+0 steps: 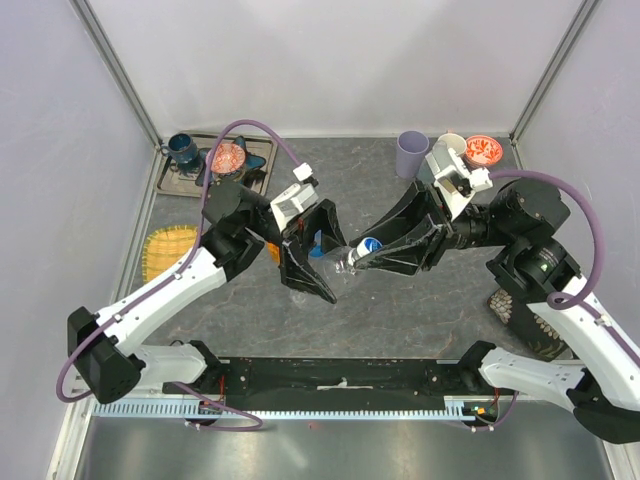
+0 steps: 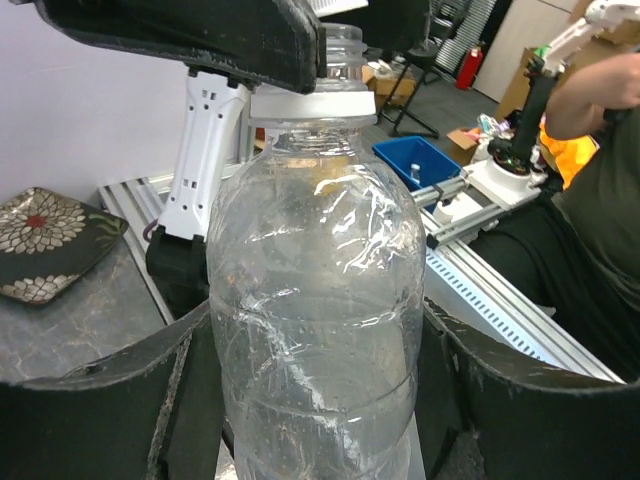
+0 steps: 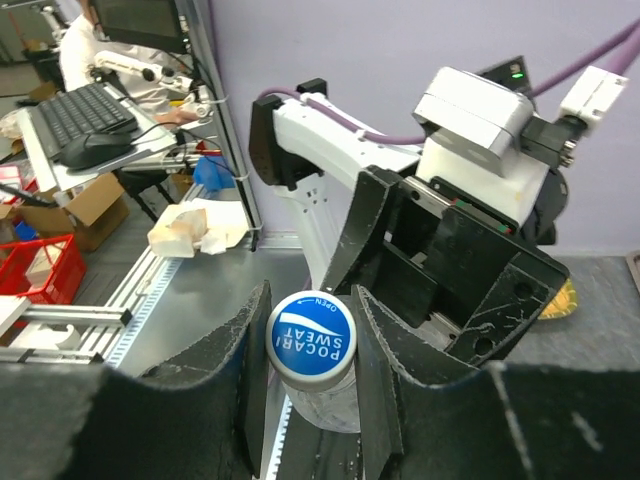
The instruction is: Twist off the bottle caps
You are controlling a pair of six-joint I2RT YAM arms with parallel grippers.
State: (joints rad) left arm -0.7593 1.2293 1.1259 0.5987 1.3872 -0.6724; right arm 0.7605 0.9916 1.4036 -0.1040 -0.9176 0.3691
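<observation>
I should pull my right gripper off the bottle's neck, tip it down and lower it to release the blue cap (image 3: 310,340), as bare tabletop lies below.
A clear bottle (image 2: 315,270) is held off the table between my two arms, lying across the gap in the top view (image 1: 338,252). My left gripper (image 2: 315,400) is shut on its body, a finger pressing each side. My right gripper (image 3: 309,312) is shut on the bottle's blue cap (image 3: 310,340), printed POCARI SWEAT, which also shows from above (image 1: 369,244). Clear neck shows under the cap. In the left wrist view a white ring (image 2: 310,102) circles the neck, and the cap's white edge shows at the top, lifted off the bare neck. Other bottles are partly in view behind the grippers.
A lilac cup (image 1: 411,153), a beige cup (image 1: 450,145) and a red bowl (image 1: 483,150) stand at the back right. A tray (image 1: 262,160) at the back left holds a dark cup (image 1: 183,149) and a patterned bowl (image 1: 228,158). A yellow woven mat (image 1: 168,250) lies at left.
</observation>
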